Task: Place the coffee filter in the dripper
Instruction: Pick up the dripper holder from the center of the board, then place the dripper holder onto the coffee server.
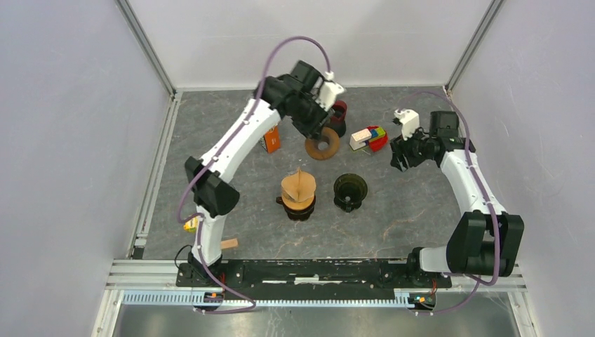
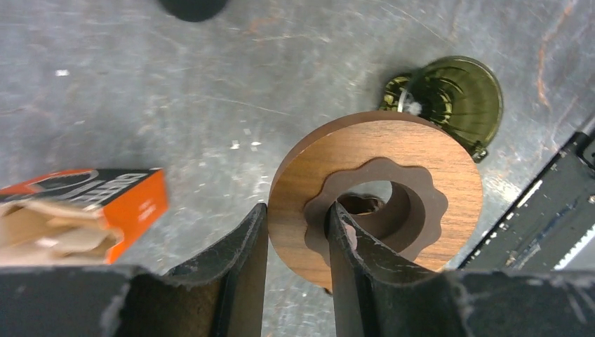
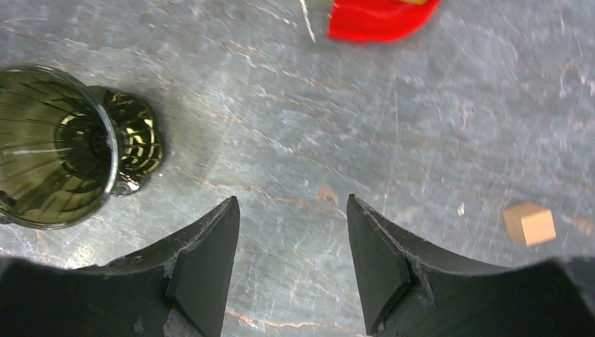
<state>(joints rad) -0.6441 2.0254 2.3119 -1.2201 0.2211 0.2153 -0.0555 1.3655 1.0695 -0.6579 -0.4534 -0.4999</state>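
My left gripper should move back, to the right in the top view and down, and let the ring go on the green coffee server's rim, because that rim is bare.
A tan paper coffee filter stands folded on a dark base in the middle of the table. The dark green glass coffee server stands just right of it; it also shows in the left wrist view and the right wrist view. My left gripper is shut on the rim of a wooden ring, one finger outside and one inside its hole. My right gripper is open and empty, right of the green coffee server.
An orange box lies left of the ring. A dark red cup and coloured toy blocks stand at the back. A small wooden cube lies near my right gripper. A wooden block lies by the left base.
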